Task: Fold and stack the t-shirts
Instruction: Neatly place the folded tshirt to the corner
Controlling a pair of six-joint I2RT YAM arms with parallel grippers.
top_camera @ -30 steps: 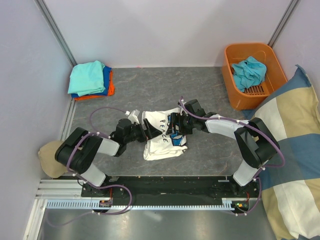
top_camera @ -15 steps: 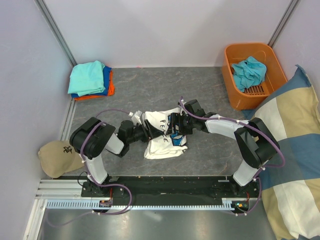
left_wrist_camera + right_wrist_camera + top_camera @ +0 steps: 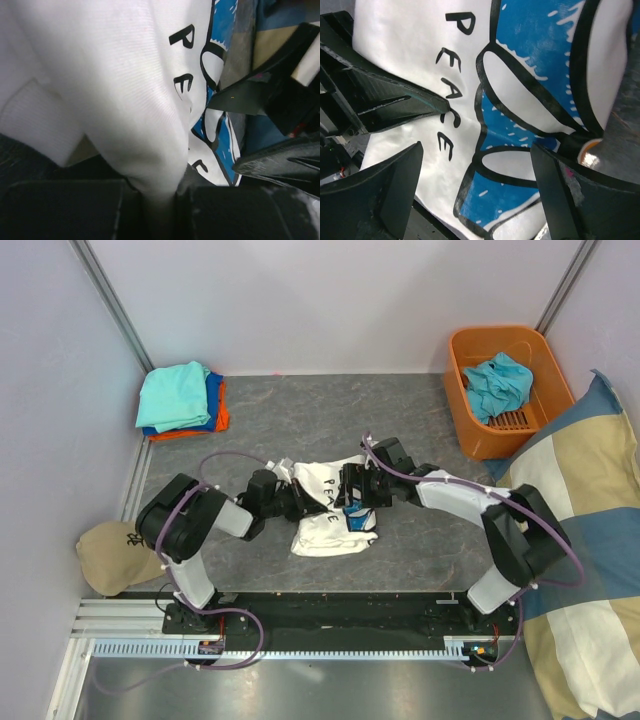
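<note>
The left gripper lifts outward next and releases the white t-shirt (image 3: 328,520) onto the teal-topped stack, which lies outward and to its left in the top view.
The white t-shirt (image 3: 328,520), with black lettering and a blue graphic, lies folded mid-table. My left gripper (image 3: 297,502) is at its left edge, shut on a fold of white fabric (image 3: 150,145) that runs down between the jaws (image 3: 159,192). My right gripper (image 3: 352,490) hovers open just over the shirt's blue print (image 3: 520,125), with its fingers (image 3: 385,195) standing wide on either side and gripping nothing. Folded teal, blue and orange t-shirts (image 3: 180,398) are stacked at the back left.
An orange basket (image 3: 470,410) at the back right holds a crumpled teal shirt (image 3: 498,383). A tan cap (image 3: 108,558) lies at the left edge. A checked cushion (image 3: 590,570) fills the right side. The two grippers are almost touching.
My left gripper slid right onto the shirt's edge and closed on a fold of white fabric. The right gripper opened a little wider and stayed in place.
</note>
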